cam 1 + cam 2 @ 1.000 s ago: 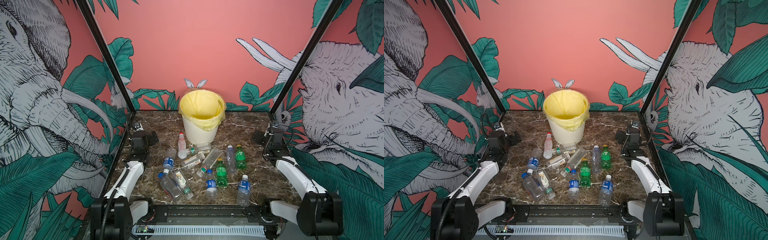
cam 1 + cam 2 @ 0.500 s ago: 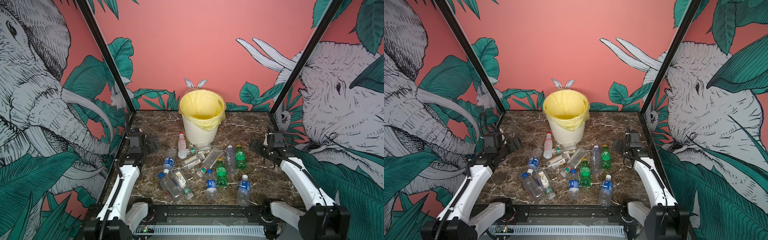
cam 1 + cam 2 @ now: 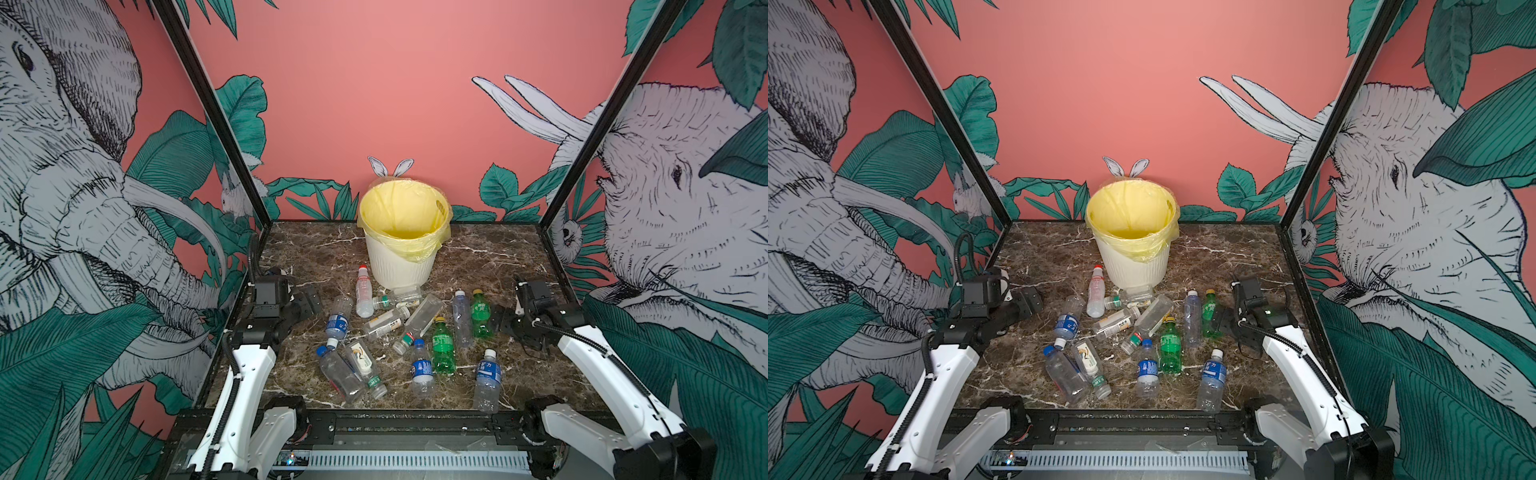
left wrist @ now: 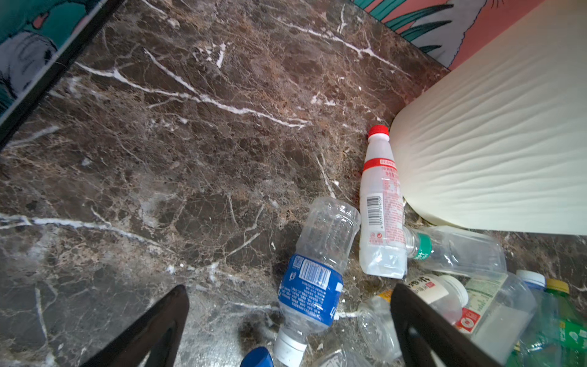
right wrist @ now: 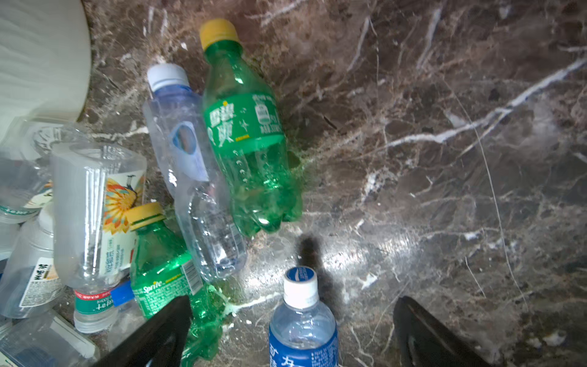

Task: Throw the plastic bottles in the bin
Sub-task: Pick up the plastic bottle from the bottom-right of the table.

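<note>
The clear bottle lies on its side apart from the others. My right gripper draws back and down next, fingers astride its blue label (image 3: 488, 370) (image 5: 304, 352), and closes.
The cream ribbed bin (image 3: 401, 266) (image 3: 1133, 270) with a yellow bag stands at the back middle of the marble table. Several plastic bottles lie scattered in front of it. My left gripper (image 3: 309, 301) (image 4: 289, 287) is open, just left of a lying blue-label bottle (image 3: 337, 323) (image 4: 313, 282). A white red-capped bottle (image 4: 381, 203) lies against the bin. My right gripper (image 3: 498, 318) (image 5: 292, 298) is open, close beside a lying green yellow-capped bottle (image 3: 480, 311) (image 5: 251, 143). A standing blue-label bottle (image 5: 301, 330) shows between its fingers, untouched.
A second green bottle (image 3: 442, 347) and clear ones (image 3: 461, 318) fill the table's middle. Two more clear bottles (image 3: 343, 372) lie near the front rail (image 3: 399, 419). Black frame posts and printed walls close in both sides. Bare marble (image 3: 316, 253) lies beside the bin.
Both arms have drawn their grippers back toward the front edge of the table, the right one also moving inward and down toward the bottle pile. Both stayed open; no bottle has moved.
</note>
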You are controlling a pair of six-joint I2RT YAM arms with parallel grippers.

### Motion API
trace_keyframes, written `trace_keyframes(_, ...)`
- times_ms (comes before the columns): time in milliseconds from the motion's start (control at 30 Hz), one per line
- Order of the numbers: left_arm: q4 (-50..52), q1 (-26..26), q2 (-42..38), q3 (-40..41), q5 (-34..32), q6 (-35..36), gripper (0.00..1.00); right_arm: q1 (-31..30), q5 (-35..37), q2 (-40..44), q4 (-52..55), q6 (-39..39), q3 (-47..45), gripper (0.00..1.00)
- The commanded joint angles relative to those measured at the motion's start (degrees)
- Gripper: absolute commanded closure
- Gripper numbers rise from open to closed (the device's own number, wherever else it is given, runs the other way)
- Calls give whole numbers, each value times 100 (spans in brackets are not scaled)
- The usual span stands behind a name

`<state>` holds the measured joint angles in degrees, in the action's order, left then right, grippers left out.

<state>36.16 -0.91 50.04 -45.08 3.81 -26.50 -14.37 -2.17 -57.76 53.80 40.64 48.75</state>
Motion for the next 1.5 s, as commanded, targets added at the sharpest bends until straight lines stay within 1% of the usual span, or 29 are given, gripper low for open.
trace_keyframes(0, 224, 10, -65, 151, 149, 91, 0, -92, 32, 262, 476, 458, -249, 1)
trace_keyframes(133, 219, 7, 15, 204, 61, 352, 0, -198, -178, 380, 356, 682, -701, 1)
trace_keyframes(200, 299, 12, 75, 205, -49, 373, 1, -234, -363, 327, 338, 782, -915, 1)
trace_keyframes(233, 293, 12, 95, 217, 9, 357, 1, -271, -451, 339, 288, 837, -996, 2)
trace_keyframes(333, 240, 15, 92, 285, 176, 304, 1, -466, -357, 480, 231, 1043, -1150, 2)
trace_keyframes(433, 242, 16, 46, 348, 175, 270, 1, -564, -374, 576, 233, 1167, -1234, 3)
trace_keyframes(500, 231, 13, -6, 415, 195, 238, 1, -673, -398, 607, 182, 1298, -1304, 4)
trace_keyframes(633, 217, 12, -97, 549, 161, 202, 1, -878, -522, 593, -146, 1543, -1562, 11)
trace_keyframes(733, 185, 17, -131, 614, 96, 197, 0, -989, -580, 482, -314, 1664, -1667, 13)
trace_keyframes(1167, 194, 12, -58, 593, 173, 195, 0, -1357, -470, 252, -645, 1868, -1841, 18)
trace_keyframes(1200, 191, 12, -57, 597, 178, 207, 1, -1381, -455, 235, -681, 1873, -1852, 20)
trace_keyframes(1300, 213, 13, -55, 588, 173, 213, 1, -1494, -334, 133, -734, 1847, -1862, 20)
trace_keyframes(1400, 208, 16, -44, 590, 186, 207, 1, -1560, -275, 4, -756, 1798, -1885, 23)
trace_keyframes(1467, 219, 9, -30, 580, 190, 194, 0, -1579, -283, -38, -794, 1794, -1912, 27)
